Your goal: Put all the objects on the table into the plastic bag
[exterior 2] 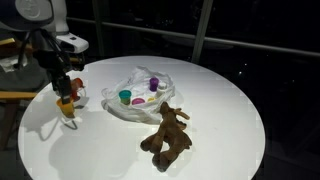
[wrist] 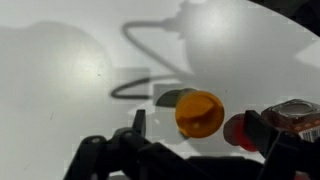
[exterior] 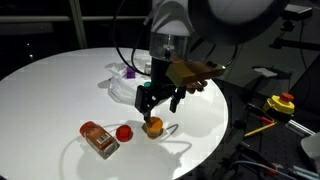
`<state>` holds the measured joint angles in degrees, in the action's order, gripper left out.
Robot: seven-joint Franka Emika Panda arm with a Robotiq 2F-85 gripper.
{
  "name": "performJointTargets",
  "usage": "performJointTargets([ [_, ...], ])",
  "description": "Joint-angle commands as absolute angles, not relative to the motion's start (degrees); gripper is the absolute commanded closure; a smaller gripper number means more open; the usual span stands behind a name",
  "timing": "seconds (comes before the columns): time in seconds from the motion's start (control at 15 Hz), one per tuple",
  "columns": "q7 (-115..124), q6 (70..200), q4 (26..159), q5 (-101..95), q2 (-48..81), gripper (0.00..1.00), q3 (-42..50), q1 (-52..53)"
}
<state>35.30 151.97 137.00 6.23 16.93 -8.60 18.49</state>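
I will next lower my gripper until its open fingers are on both sides of the orange cap [exterior: 154, 124] [wrist: 199, 113], then close them around it, since the jar stands right below my gripper.
My gripper [exterior: 160, 104] hangs open just above an orange-capped jar [exterior: 153, 125] that stands on the white round table [exterior: 60, 90]. In the wrist view the orange cap [wrist: 199, 113] lies between the two fingertips [wrist: 138, 122], untouched. Beside it sit a red ball [exterior: 124, 132] and a jar with an orange-brown label [exterior: 98, 138]. The plastic bag [exterior 2: 140, 98] lies open mid-table with a purple-capped jar [exterior 2: 153, 82], a green-capped jar [exterior 2: 125, 97] and a pink-capped jar [exterior 2: 140, 101] in it. A brown stuffed toy [exterior 2: 167, 135] lies next to the bag.
A yellow and red device [exterior: 282, 102] and cables sit on a stand just past the table's edge. A loop of cable shadow falls on the tabletop near the jar. Dark windows surround the table.
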Motion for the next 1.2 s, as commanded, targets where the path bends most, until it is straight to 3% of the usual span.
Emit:
performJointTargets([
  [0.0, 29.5, 155.8, 138.0, 9.7, 17.8, 0.0, -10.8, 17.0],
  [0.73, 27.3, 163.4, 137.3, 9.0, 23.1, 0.03, -9.1, 19.3],
  [0.8, 27.1, 164.1, 137.2, 9.2, 23.4, 0.26, -9.1, 19.3],
  [0.93, 27.3, 164.9, 137.2, 9.0, 23.9, 0.32, -8.5, 19.7],
  [1.13, 27.6, 164.5, 137.7, 8.7, 23.4, 0.59, -7.7, 20.1],
])
